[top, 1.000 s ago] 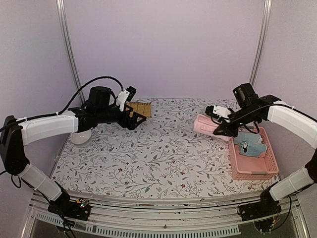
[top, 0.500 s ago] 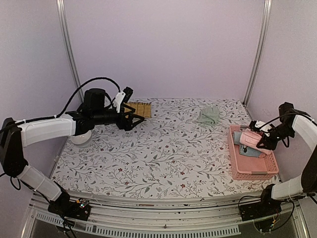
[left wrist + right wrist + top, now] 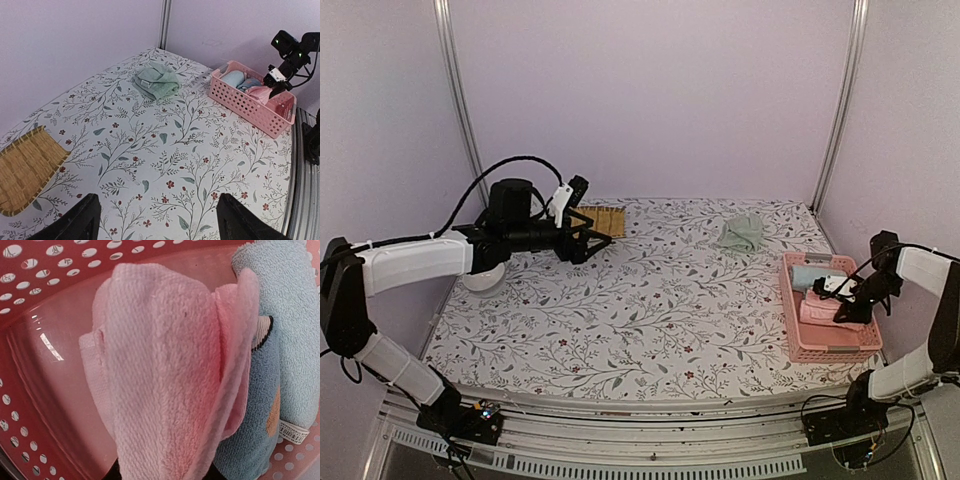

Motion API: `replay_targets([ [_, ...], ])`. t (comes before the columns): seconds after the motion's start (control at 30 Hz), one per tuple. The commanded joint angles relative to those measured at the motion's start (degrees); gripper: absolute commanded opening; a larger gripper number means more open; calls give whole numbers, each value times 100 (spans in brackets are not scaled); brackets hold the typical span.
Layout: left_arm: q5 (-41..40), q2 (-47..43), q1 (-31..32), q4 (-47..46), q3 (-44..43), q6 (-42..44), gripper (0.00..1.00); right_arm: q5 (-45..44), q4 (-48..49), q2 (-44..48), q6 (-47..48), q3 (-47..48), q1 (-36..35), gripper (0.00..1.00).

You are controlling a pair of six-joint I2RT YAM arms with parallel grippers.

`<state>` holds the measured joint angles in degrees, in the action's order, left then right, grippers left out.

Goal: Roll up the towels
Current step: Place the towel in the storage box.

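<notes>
My right gripper holds the pink roll inside the basket (image 3: 828,348) already, so next it should move outward, push the roll against the blue rolls beside it and release it.
The rolled pink towel (image 3: 165,380) lies in the pink basket (image 3: 828,348) at the right, and my right gripper (image 3: 842,305) is shut on it. The roll hides the fingers in the right wrist view. A rolled light blue towel (image 3: 280,340) lies beside it in the same basket. The pale green towel (image 3: 741,234) lies crumpled and unrolled on the table at the back right, also in the left wrist view (image 3: 156,82). My left gripper (image 3: 582,232) hovers open at the back left with only floral table between its fingers (image 3: 75,225).
A yellow-brown woven mat (image 3: 601,220) lies at the back left, just beyond the left gripper. A white bowl (image 3: 480,276) sits under the left arm. The basket wall (image 3: 45,365) rises close on the left of the pink roll. Metal frame posts stand at the back corners.
My right arm has carried the pink roll from the back of the table to the basket and lowered it in. The left gripper drew back slightly and its jaws narrowed a little.
</notes>
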<state>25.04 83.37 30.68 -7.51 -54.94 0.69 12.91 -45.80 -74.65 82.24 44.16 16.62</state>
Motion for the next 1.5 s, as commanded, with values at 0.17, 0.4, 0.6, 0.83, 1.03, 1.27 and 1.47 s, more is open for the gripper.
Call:
replay_targets([
  [0.17, 77, 124, -72, -116, 44, 94, 82, 218, 673, -339, 715, -6, 12, 4],
  [0.4, 6, 196, -71, -85, 45, 147, 82, 393, 555, 81, 882, 105, 12, 4],
  [0.6, 202, 275, -84, -75, -38, 117, 82, 386, -198, 754, 1134, 134, 12, 5],
  [0.83, 411, 294, -97, -78, -54, 67, 81, 381, -68, 492, 1367, -127, 19, 5],
  [1.03, 373, 318, -98, -75, -40, 69, 80, 424, 391, 30, 1623, -173, 11, 5],
  [1.27, 323, 414, -97, -67, 19, 123, 80, 554, 1178, -665, 1661, -43, 15, 6],
  [1.47, 291, 509, -97, -58, 43, 168, 80, 602, 2417, -790, 1865, -277, 16, 7],
])
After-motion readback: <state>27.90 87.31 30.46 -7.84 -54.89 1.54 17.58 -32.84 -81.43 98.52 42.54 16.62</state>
